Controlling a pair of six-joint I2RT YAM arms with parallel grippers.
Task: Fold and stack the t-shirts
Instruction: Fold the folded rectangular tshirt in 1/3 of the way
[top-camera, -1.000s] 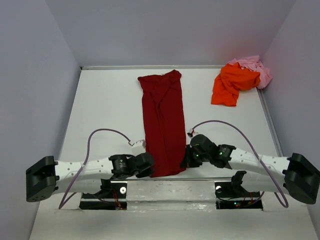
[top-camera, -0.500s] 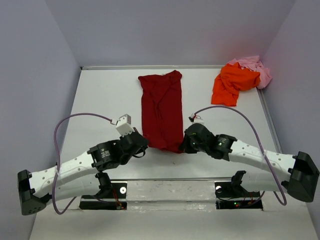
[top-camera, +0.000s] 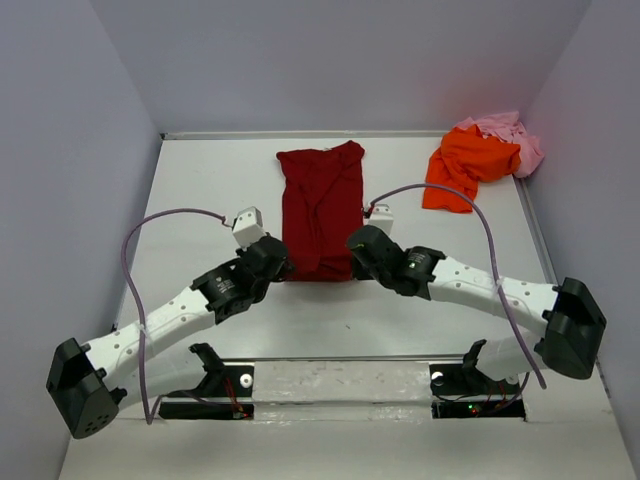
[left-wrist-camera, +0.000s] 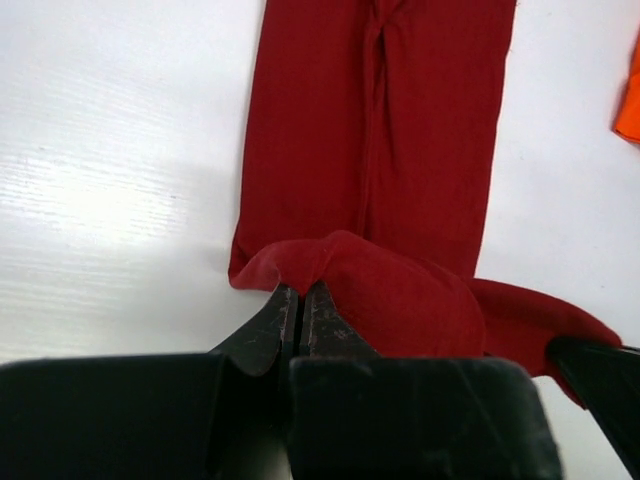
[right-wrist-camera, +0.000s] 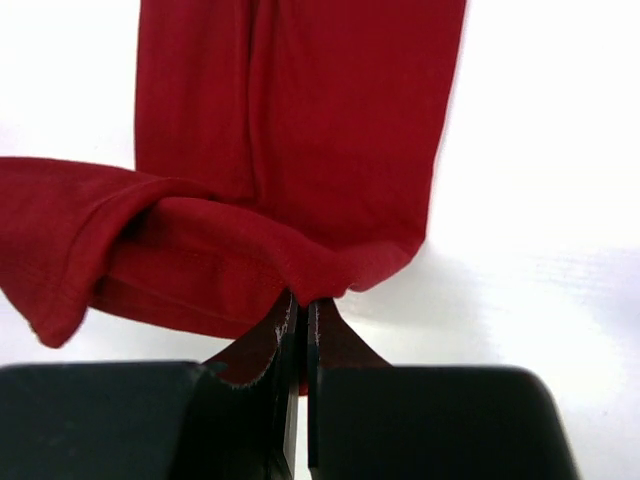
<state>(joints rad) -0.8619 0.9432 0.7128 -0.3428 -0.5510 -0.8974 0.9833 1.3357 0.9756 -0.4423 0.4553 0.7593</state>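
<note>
The t-shirt's flat part still stretches long beyond the lifted fold, so my right gripper will next carry the hem corner outward and release it onto the t-shirt's middle (top-camera: 342, 208).
A dark red t-shirt (top-camera: 320, 205) lies as a long narrow strip down the middle of the table, its near end lifted and folded back over itself. My left gripper (top-camera: 281, 262) is shut on the near left corner of that hem (left-wrist-camera: 300, 262). My right gripper (top-camera: 352, 250) is shut on the near right corner (right-wrist-camera: 310, 280). Between the two grippers the lifted edge sags in a fold. A bright orange t-shirt (top-camera: 462, 165) lies crumpled at the back right, partly on top of a pale pink t-shirt (top-camera: 510, 132).
The white table (top-camera: 200, 200) is walled at the left, the back and the right. Both arms reach inward from the near corners, cables (top-camera: 170, 215) looping above them. A metal rail (top-camera: 340, 372) runs along the near edge.
Both grippers have carried the red shirt's near hem away from the front edge toward the back. The visible strip has become much shorter as the fold grows.
</note>
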